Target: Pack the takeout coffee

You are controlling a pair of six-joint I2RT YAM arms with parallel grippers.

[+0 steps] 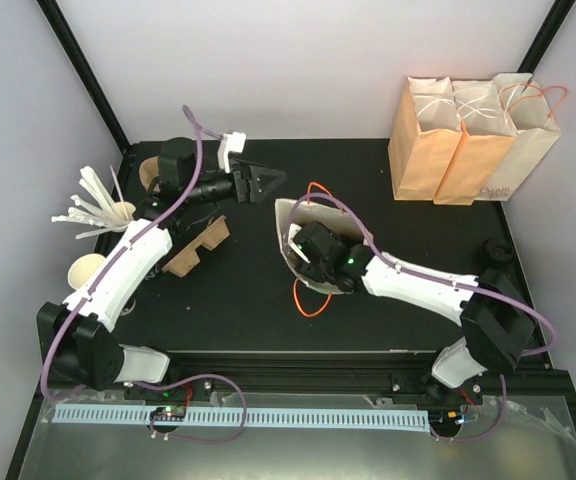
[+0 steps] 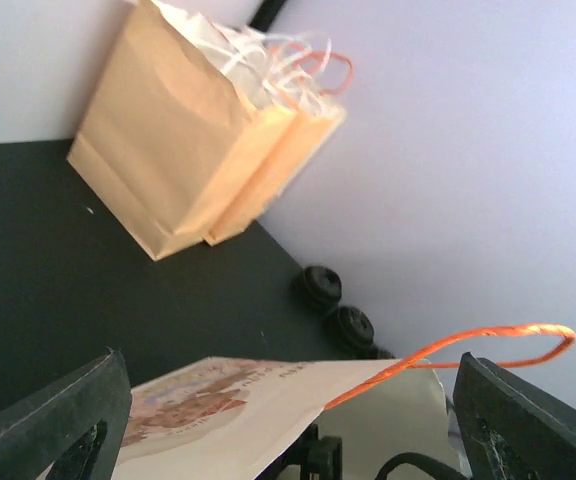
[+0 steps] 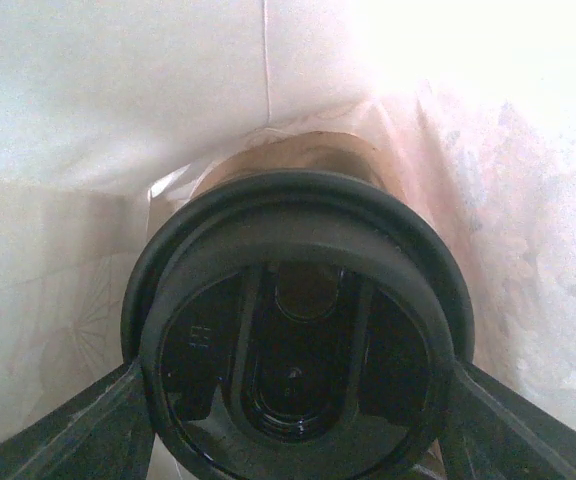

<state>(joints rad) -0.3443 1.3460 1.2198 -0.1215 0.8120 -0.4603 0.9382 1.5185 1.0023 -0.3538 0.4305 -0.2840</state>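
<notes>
My right gripper should move outward with the coffee (image 3: 298, 330) to the bag's bottom, which lies beyond its fingers, and release it there, because white paper surrounds the cup.
The takeout coffee (image 3: 298, 330), a black cup with a round black lid, fills the right wrist view, inside a white paper bag (image 3: 118, 100). My right gripper (image 3: 298, 420) is shut on it, one finger on each side of the lid. In the top view the bag (image 1: 286, 225) stands upright mid-table with orange handles, and my right gripper (image 1: 310, 262) reaches into its mouth; the cup is hidden there. My left gripper (image 1: 266, 183) is open just behind the bag's top corner. In the left wrist view the bag's edge (image 2: 238, 410) and orange handle (image 2: 488, 335) lie between its spread fingers (image 2: 78, 420).
Three upright paper bags (image 1: 468, 140) stand at the back right. Loose black lids (image 1: 495, 252) lie by the right edge and also show in the left wrist view (image 2: 338, 305). A cup of white utensils (image 1: 103, 210), a paper cup (image 1: 88, 270) and a cardboard carrier (image 1: 198, 248) sit at the left.
</notes>
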